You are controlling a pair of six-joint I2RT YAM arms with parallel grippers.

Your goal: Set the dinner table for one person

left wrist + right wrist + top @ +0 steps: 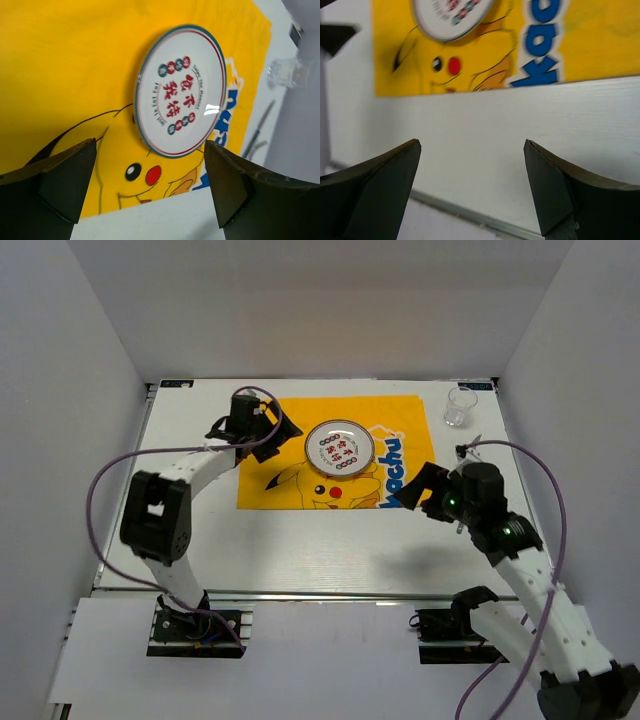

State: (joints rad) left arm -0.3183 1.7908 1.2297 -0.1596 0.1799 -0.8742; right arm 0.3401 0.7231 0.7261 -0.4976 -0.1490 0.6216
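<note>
The glass is outward of my right gripper and is still off the plate's cloth. My right gripper needs to move outward next, onto the glass rim's side away from the cloth (475, 399).
A round white plate (340, 448) with red and dark characters lies on a yellow cartoon-printed cloth (290, 415) in the middle of the white dinner table (300, 540). My left gripper (283, 438) hovers just left of the plate, open, with nothing between its fingers; in the left wrist view the plate (180, 90) lies beyond the open left gripper (150, 141). My right gripper (418, 490) stands open at the cloth's right front corner. In the right wrist view the open right gripper (471, 142) has only bare table (520, 115) between its fingers.
A clear glass (459, 406) stands at the far right of the table, also seen as the glass (285, 72). A thin grey utensil (257, 132) lies on the table right of the cloth. A metal rail (470, 212) runs along the near edge. White walls enclose three sides.
</note>
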